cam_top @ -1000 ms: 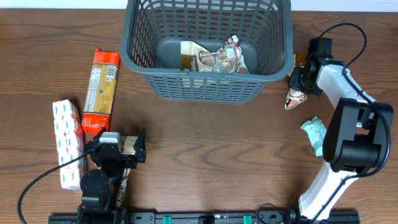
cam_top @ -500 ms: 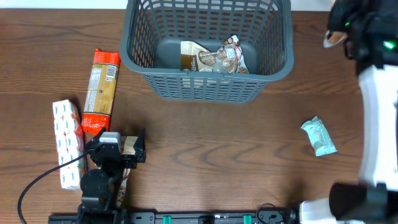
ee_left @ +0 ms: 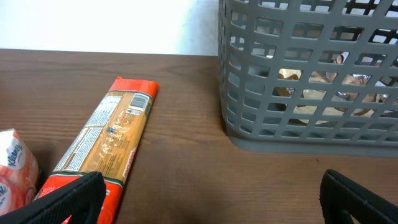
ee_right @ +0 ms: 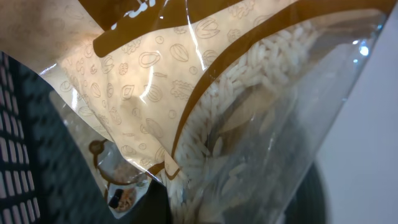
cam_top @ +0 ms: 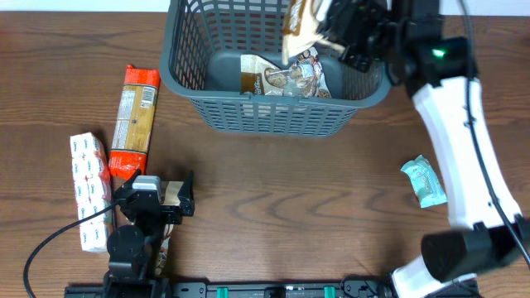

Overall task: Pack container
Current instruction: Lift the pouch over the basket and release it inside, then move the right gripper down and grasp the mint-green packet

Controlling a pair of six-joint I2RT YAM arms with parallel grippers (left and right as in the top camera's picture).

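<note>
My right gripper still has the bag (ee_right: 205, 93) to release. Next, it will lower to its left in the overhead view and release the bag there.
The dark grey slatted container (cam_top: 273, 112) stands at the top middle, with brown snack packets (cam_top: 277, 79) lying on its base; it also shows in the left wrist view (ee_left: 298, 99). My right gripper (cam_top: 331, 29) is shut on a brown and clear bag of grains (cam_top: 300, 25) and holds it over the container's right half. In the right wrist view the bag (ee_right: 205, 93) fills the frame and hides the fingers. My left gripper (cam_top: 161, 199) is open and empty, low over the table at the front left.
A long orange pasta packet (cam_top: 134, 120) lies left of the container, also in the left wrist view (ee_left: 109, 140). A white and red tissue pack (cam_top: 89, 189) lies at the far left. A small teal packet (cam_top: 424, 182) lies on the table at the right.
My right arm has lifted the bag from the table right of the container and swung it left, over the container. The left arm has not moved.
</note>
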